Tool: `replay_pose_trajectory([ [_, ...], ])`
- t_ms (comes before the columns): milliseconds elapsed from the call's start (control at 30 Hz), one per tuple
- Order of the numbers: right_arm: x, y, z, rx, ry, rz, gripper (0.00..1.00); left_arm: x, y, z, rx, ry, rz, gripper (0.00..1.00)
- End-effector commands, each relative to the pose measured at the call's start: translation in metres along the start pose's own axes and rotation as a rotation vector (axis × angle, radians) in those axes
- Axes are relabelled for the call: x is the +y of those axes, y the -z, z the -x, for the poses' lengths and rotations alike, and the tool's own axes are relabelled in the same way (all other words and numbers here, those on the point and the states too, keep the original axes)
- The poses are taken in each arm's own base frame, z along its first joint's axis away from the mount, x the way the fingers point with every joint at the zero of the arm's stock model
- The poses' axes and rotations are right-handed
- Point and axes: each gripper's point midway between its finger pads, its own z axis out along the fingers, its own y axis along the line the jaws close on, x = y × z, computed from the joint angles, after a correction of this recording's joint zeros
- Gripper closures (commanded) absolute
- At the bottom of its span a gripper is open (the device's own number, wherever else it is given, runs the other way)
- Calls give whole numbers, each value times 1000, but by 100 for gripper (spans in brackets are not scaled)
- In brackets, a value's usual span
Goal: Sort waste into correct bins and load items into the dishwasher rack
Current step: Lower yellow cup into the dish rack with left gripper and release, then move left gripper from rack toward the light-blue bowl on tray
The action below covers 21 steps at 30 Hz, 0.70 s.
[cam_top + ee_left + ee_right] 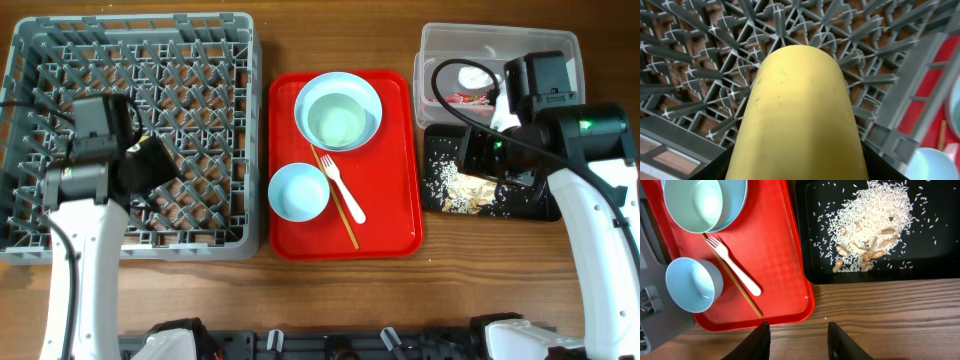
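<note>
The rack's upright wires are below my left gripper, so next it should lower the small yellow cup [800,115] down among those wires and let go of it.
My left gripper [150,165] is shut on the small yellow cup [800,115], which hangs over the grey dishwasher rack [200,60] and fills the left wrist view. My right gripper [799,327] is open and empty, high over the black bin [530,205] that holds rice crumbs [875,215]. The clear bin [500,38] behind it contains a white tissue [473,77] and a red wrapper [465,98]. On the red tray [390,200] lie a large mint bowl [338,110], a small mint bowl [298,191], a white fork [345,190] and a chopstick [335,200].
The rack's upright pegs [880,60] stand close under the cup. The red tray sits between the rack and the two bins. Bare wooden table [900,315] shows in front of the black bin and the red tray.
</note>
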Motion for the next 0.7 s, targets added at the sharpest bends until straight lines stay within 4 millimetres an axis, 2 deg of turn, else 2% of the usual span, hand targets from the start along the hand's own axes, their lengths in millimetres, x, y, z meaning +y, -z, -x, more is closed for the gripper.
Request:
replay_pose_trajectory([
  [0, 1, 5, 3, -18, 9, 3, 62, 6, -20, 1, 49, -18, 59, 94],
  [133, 1, 5, 3, -18, 9, 3, 62, 3, -41, 3, 79, -21, 70, 94],
  [367, 1, 5, 3, -18, 9, 3, 62, -1, -58, 9, 82, -21, 71, 93],
  [467, 1, 5, 3, -17, 9, 3, 62, -1, -71, 7, 111, -24, 82, 90],
  [533, 1, 5, 3, -18, 10, 3, 62, -1, -78, 4, 134, -27, 91, 79],
  [567, 1, 5, 3, -18, 9, 3, 62, -1, -81, 2, 142, -28, 94, 70],
  [600, 1, 5, 3, -18, 10, 3, 62, -1, -81, 2, 144, -28, 95, 43],
  [633, 1, 5, 3, -18, 9, 3, 62, -1, -82, 4, 138, -28, 93, 0],
  [667, 1, 5, 3, -18, 10, 3, 62, -2, -82, 5, 134, -27, 91, 0],
])
